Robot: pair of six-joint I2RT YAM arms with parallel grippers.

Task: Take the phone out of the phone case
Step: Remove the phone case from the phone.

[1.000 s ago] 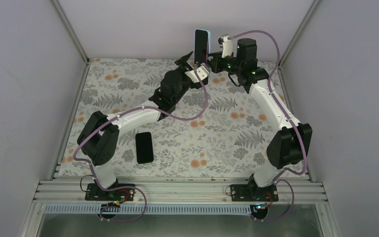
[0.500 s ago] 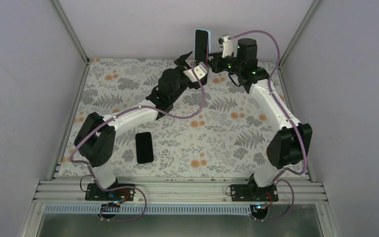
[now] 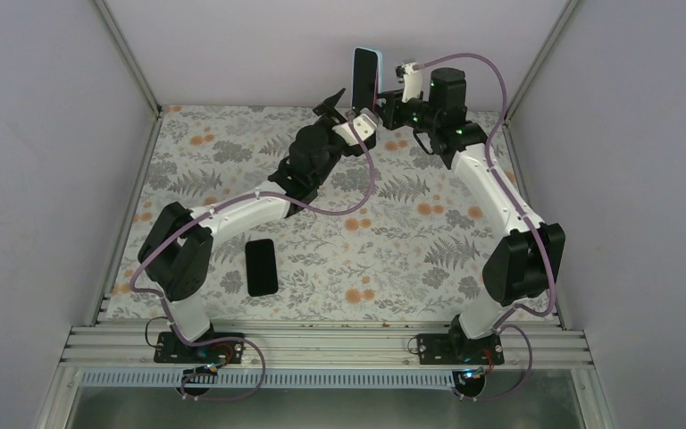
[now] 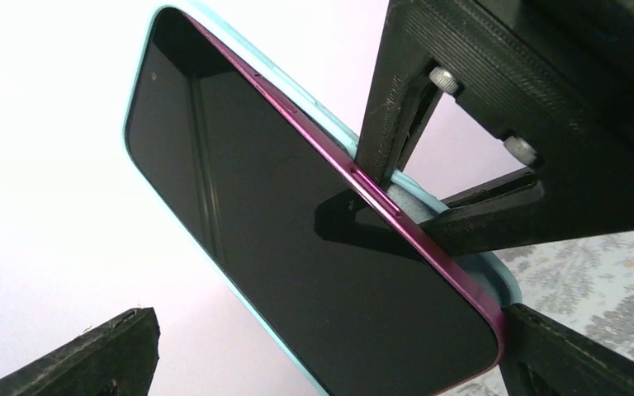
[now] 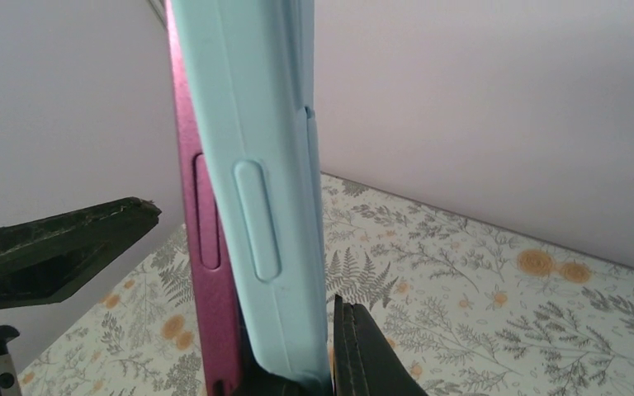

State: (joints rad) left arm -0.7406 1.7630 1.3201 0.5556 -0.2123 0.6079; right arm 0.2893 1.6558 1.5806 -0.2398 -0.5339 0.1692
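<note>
My right gripper holds the case [image 5: 256, 190], and the mat just left of my right arm is clear. Next my left gripper needs to pull the phone out, and only then should I bring the case back and down to that mat and release it.
The phone [image 4: 297, 231], dark screen with a magenta frame, sits in a light blue case [image 5: 256, 190] held upright near the back wall [image 3: 365, 76]. My right gripper [image 5: 314, 371] is shut on the case's lower part, one finger outside and one in the gap where the phone's magenta edge [image 5: 202, 247] has come away from the case. My left gripper [image 4: 330, 363] is open and its fingertips [image 4: 99, 359] flank the phone's lower end. In the top view it [image 3: 344, 109] is just left of the phone.
A second black phone [image 3: 261, 266] lies flat on the floral table mat [image 3: 429, 250] at the near left. The back wall is right behind the held phone. Metal posts stand at the corners.
My left arm has edged up and toward the phone's lower end. The right arm and the phone have risen slightly.
</note>
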